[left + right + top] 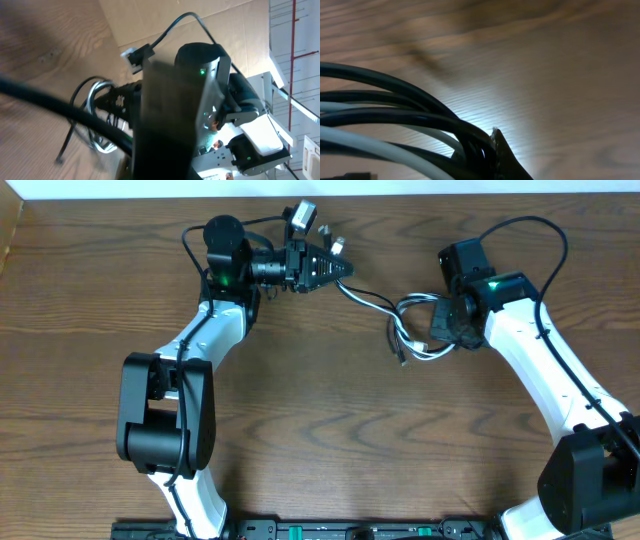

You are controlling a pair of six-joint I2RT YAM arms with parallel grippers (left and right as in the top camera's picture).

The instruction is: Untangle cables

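Note:
My right gripper pulls the pinched cable loops to the right in the overhead view next and releases them, because the piece of cable bows between my left gripper and the bundle.
The cables [415,330] lie as a small bundle of black and white loops right of the table's middle. A black and white strand [362,295] runs from the bundle up-left to my left gripper [340,272], which is shut on that strand. In the left wrist view the black strand [50,105] crosses the frame into my dark, blurred finger [165,120], with the loops [92,95] beyond. My right gripper [445,328] is shut on the bundle's right side. In the right wrist view, black and white cords [395,117] are pinched against one fingertip [507,157]. A loose plug end [403,361] hangs above the table.
The wooden table [330,440] carries both arms: the left arm's elbow [165,415] at front left, the right arm [560,380] along the right side. The table's far edge [400,192] runs just behind the left gripper. Thick black arm wires [520,225] loop above the right wrist.

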